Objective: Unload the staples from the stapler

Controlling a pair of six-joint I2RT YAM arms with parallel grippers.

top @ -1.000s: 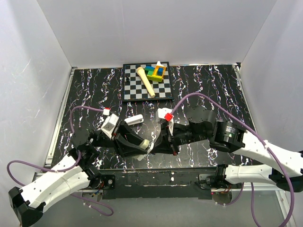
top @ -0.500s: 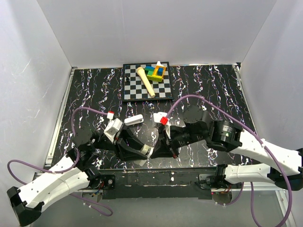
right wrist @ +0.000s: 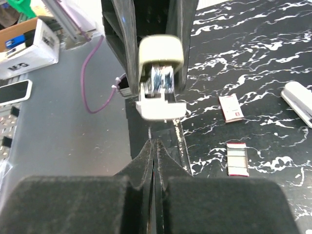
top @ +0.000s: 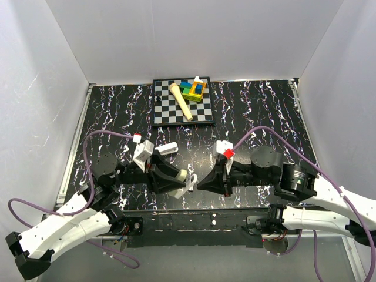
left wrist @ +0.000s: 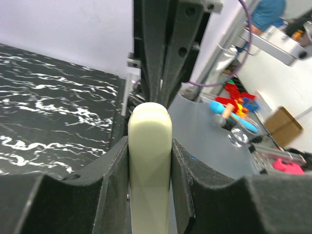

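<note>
My left gripper should next carry the stapler outward, lower it onto the clear tabletop (top: pixel 130 125) beside the chessboard and release it, because that tabletop is outward and below.
My left gripper (top: pixel 169 176) is shut on a cream stapler (top: pixel 182 175) and holds it off the table near the front edge. In the left wrist view the stapler (left wrist: pixel 149 122) is clamped between the two pads (left wrist: pixel 117 165). In the right wrist view its front end (right wrist: pixel 161 53) faces me, with a white tray (right wrist: pixel 160 106) sticking out and silvery staples (right wrist: pixel 161 78) showing inside. My right gripper (right wrist: pixel 154 146) is shut, a short way in front of that tray and not touching it. I see nothing held between its fingers. In the top view the right gripper (top: pixel 202 183) is just right of the stapler.
A second white stapler (top: pixel 166 149) lies behind the left gripper and also shows in the right wrist view (right wrist: pixel 298 100). Two small red-and-white boxes (right wrist: pixel 230 107) (right wrist: pixel 237 158) lie on the table. A chessboard (top: pixel 182 111) with a wooden pin and coloured blocks sits at the back.
My right gripper has pulled back to the right, away from the stapler's front end. The left gripper has shifted slightly right with the stapler still in it.
</note>
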